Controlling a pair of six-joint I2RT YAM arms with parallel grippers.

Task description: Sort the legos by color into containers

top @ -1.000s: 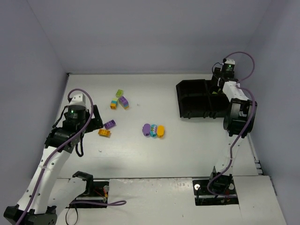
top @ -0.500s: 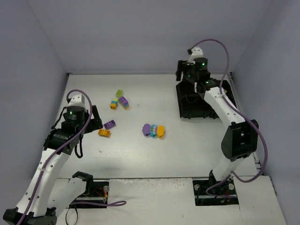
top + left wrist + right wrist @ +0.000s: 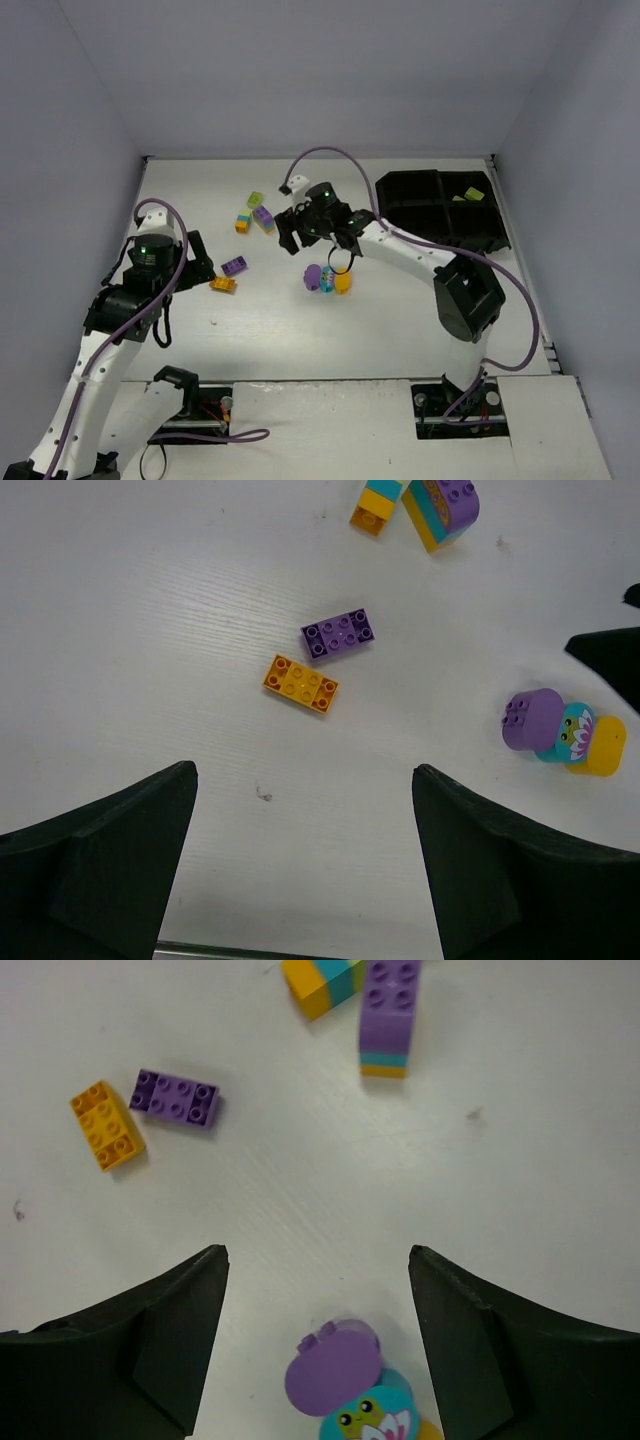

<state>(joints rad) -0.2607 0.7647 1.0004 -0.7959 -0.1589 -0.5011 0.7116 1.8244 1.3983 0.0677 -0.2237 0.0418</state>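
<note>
The purple rectangular brick lies crosswise below my left gripper, to its right in the top view, so my left gripper should turn and lower over the brick's long sides next.
The black four-part tray (image 3: 432, 228) stands at the back right, with a lime green brick (image 3: 470, 195) in its far right compartment. My right gripper (image 3: 316, 250) is open and empty, high above the table, behind and left of the cluster of oval bricks: purple (image 3: 313, 276), cyan (image 3: 328, 279) and orange (image 3: 343, 281). In the right wrist view the purple oval (image 3: 333, 1368) lies between the open fingers (image 3: 180, 1330). My left gripper (image 3: 205, 260) is open and empty beside the purple rectangular brick (image 3: 235, 266) and the orange one (image 3: 222, 284), also in the left wrist view (image 3: 338, 633) (image 3: 300, 683).
A lime green brick (image 3: 256, 200), a purple-topped stacked brick (image 3: 263, 216) and a small orange and cyan brick (image 3: 242, 223) lie at the back left. Walls close in the table on three sides.
My right arm has swung from the tray at the far right across to the table's middle, above the oval bricks. A lime green brick now shows in the tray. The left arm barely moved.
</note>
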